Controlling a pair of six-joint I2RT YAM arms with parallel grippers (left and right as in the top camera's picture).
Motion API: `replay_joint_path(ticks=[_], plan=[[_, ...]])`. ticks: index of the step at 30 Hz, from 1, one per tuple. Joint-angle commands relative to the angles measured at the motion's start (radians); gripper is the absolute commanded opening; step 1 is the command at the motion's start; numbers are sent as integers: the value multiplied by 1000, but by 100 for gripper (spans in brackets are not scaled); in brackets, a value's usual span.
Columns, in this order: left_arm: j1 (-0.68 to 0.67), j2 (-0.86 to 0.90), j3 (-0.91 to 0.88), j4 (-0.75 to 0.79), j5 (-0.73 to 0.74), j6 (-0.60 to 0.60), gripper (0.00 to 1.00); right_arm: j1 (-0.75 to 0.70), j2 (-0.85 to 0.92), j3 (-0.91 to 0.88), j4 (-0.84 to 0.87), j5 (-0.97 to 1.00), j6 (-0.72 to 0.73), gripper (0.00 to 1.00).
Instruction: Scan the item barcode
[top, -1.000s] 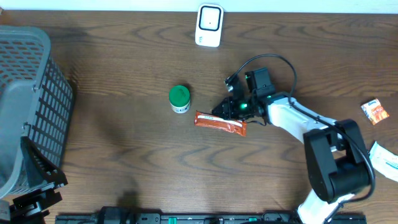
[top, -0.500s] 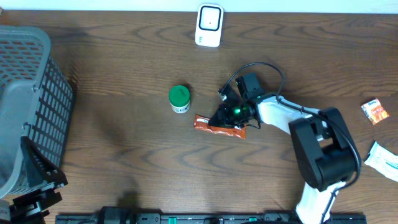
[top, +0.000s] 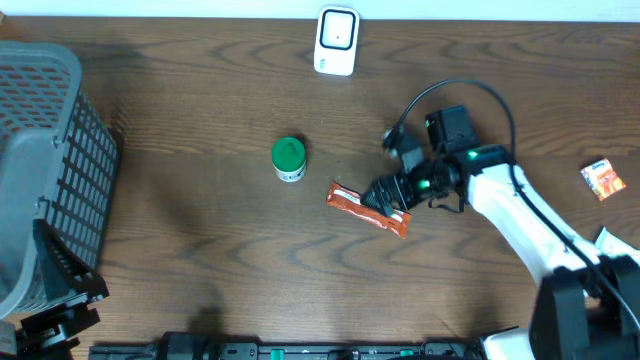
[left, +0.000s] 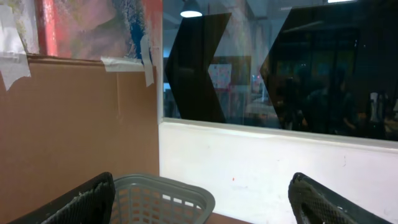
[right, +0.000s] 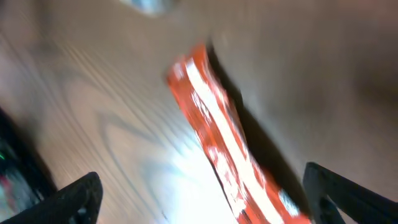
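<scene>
Next, my right gripper moves down onto the near end of the orange wrapped bar, since the bar lies on the wood below the gripper's open fingers.
An orange wrapped bar (top: 350, 201) lies slanted on the wooden table, right of centre. My right gripper (top: 386, 194) hangs over the bar's right end, open. In the blurred right wrist view the bar (right: 217, 134) lies on the wood between widely spread fingers, nearer the right one, and my right gripper (right: 208, 208) holds nothing. The white scanner (top: 337, 41) stands at the table's far edge. My left gripper (left: 200, 190) is open and empty, raised and facing a wall and window. No barcode can be made out.
A green-lidded jar (top: 288, 158) stands left of the bar. A grey plastic basket (top: 50, 150) fills the left side, and its rim (left: 161, 190) shows below the left fingers. A small orange packet (top: 603, 180) and a white packet (top: 620, 255) lie at the right edge.
The right gripper has gone from shut on the bar to open. The arm swung right, and the bar now lies further right and more slanted.
</scene>
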Motion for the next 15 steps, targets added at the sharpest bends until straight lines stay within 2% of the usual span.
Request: replay_joint_path(ticks=[1, 8, 13, 15], plan=[[5, 9, -3, 2, 5, -2, 89, 3, 52, -7, -44, 64, -181, 92], [5, 9, -3, 2, 5, -2, 89, 11, 171, -8, -45, 110, -203, 89], [5, 9, -4, 2, 5, -2, 89, 42, 262, -14, -45, 123, -204, 81], [5, 9, -3, 2, 5, -2, 89, 56, 293, -14, -31, 134, -204, 81]])
